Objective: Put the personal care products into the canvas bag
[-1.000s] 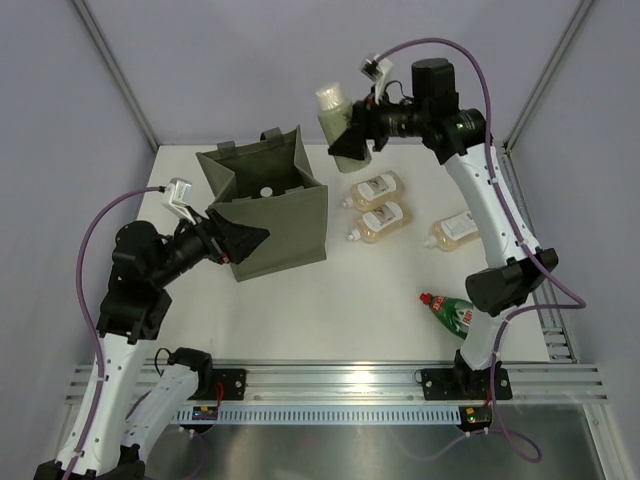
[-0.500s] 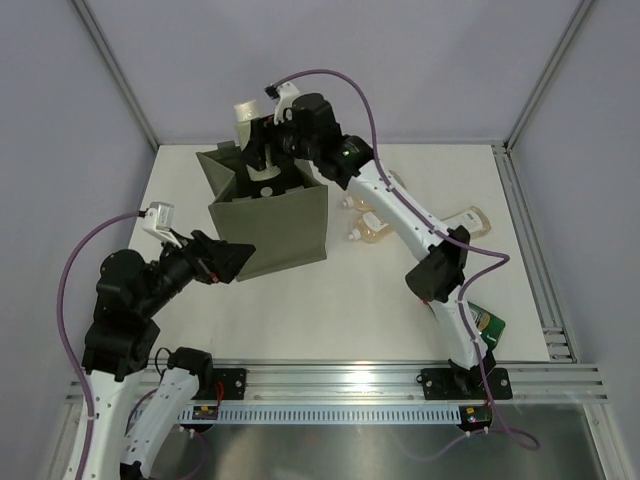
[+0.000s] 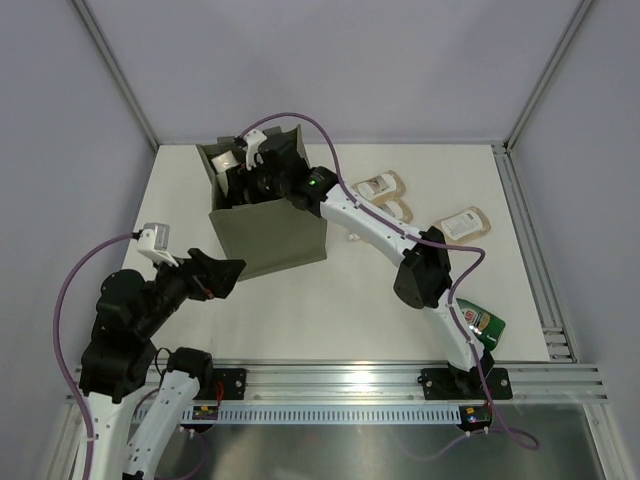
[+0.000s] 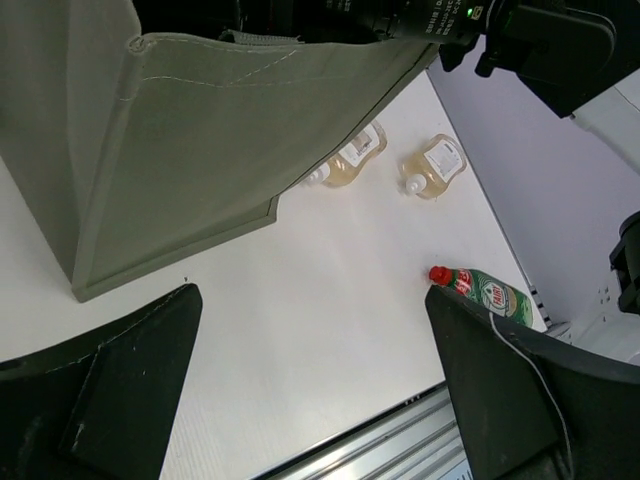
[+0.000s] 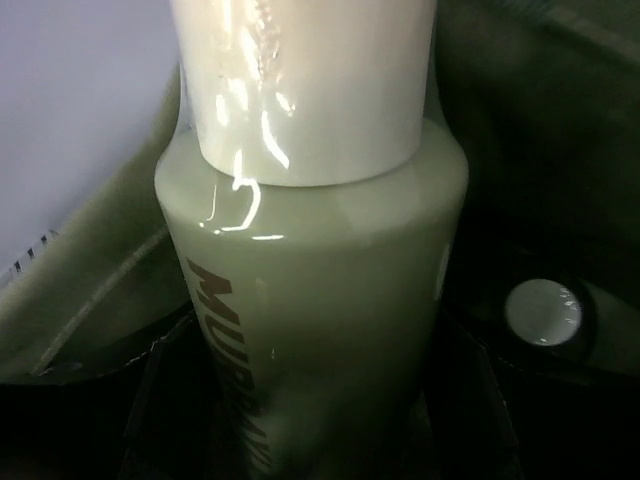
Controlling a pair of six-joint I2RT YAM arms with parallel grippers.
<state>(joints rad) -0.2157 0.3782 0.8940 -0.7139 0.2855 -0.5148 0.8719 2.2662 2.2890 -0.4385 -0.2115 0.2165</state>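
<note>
My right gripper lowers deeper into the open canvas bag (image 3: 272, 232) next, to release the pale green bottle there.
The olive canvas bag (image 3: 272, 232) stands open at the back left of the table. My right gripper (image 3: 243, 172) reaches down into its mouth, shut on a pale green bottle (image 5: 310, 300) with a cream cap (image 5: 300, 80); the pale green bottle's top (image 3: 225, 160) shows at the bag's rim. A silver-topped jar (image 5: 545, 310) lies inside the bag. Three amber bottles (image 3: 380, 185) (image 3: 398, 210) (image 3: 462, 222) lie to the right of the bag, one partly under the arm. A green red-capped bottle (image 3: 481, 321) lies near the right arm's base. My left gripper (image 3: 218, 272) is open and holds nothing, just in front of the bag.
In the left wrist view, the bag's wall (image 4: 200, 130) fills the upper left, with two amber bottles (image 4: 350, 160) (image 4: 435, 165) and the green bottle (image 4: 487, 292) beyond. The metal rail (image 3: 340, 380) runs along the near edge. Grey walls enclose the table.
My right arm swung left from above the amber bottles, carrying the pale green bottle, and lowered it into the bag. My left gripper drew back from the bag's front wall toward the near edge.
</note>
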